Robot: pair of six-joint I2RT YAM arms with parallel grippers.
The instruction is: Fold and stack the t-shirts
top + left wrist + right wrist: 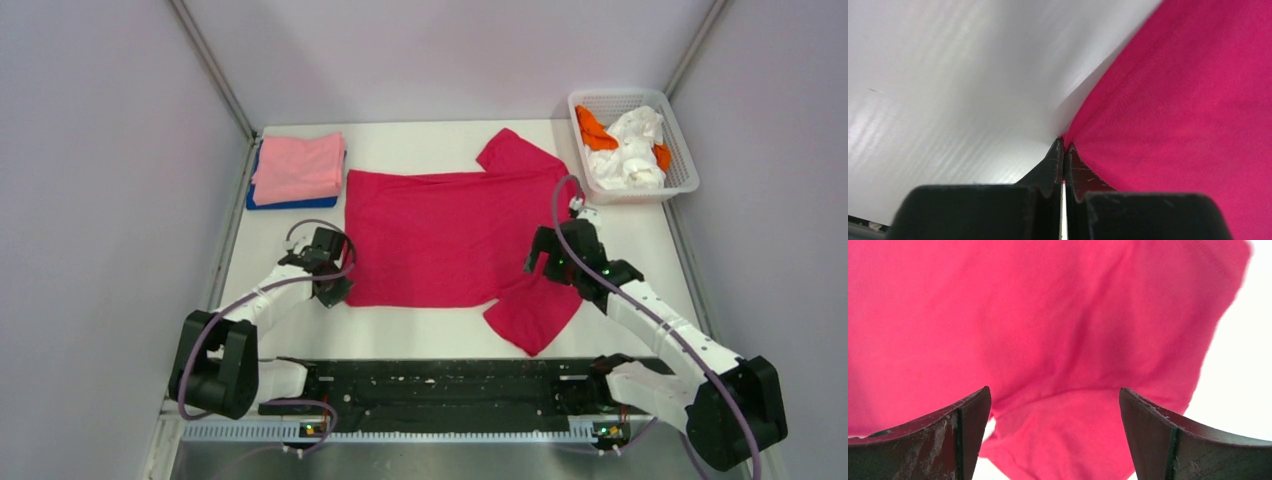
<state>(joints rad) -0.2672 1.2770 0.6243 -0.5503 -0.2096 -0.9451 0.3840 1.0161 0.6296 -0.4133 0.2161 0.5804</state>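
Note:
The near sleeve's tip (pixel 532 348) is below my right gripper and nearer my base, so my right gripper will move back and down onto it next.
The crimson-red t-shirt (pixel 450 235) lies spread flat in the middle of the white table (pixel 420 330), its sleeves pointing to the back right and the near right. My left gripper (pixel 335 290) is at its near left corner; in the left wrist view the gripper (pixel 1064 145) is shut on the cloth's edge (pixel 1188 110). My right gripper (pixel 548 262) is open over the shirt by the near right sleeve; the right wrist view shows the open gripper (pixel 1054 390) with red cloth (pixel 1048 315) below. The folded light pink t-shirt (pixel 298 165) lies on the folded deep blue one (pixel 290 203) at the back left.
A white basket (pixel 640 196) with white and orange cloths stands at the back right. Grey walls close in the table on three sides. A black rail (pixel 440 385) with the arm bases runs along the near edge.

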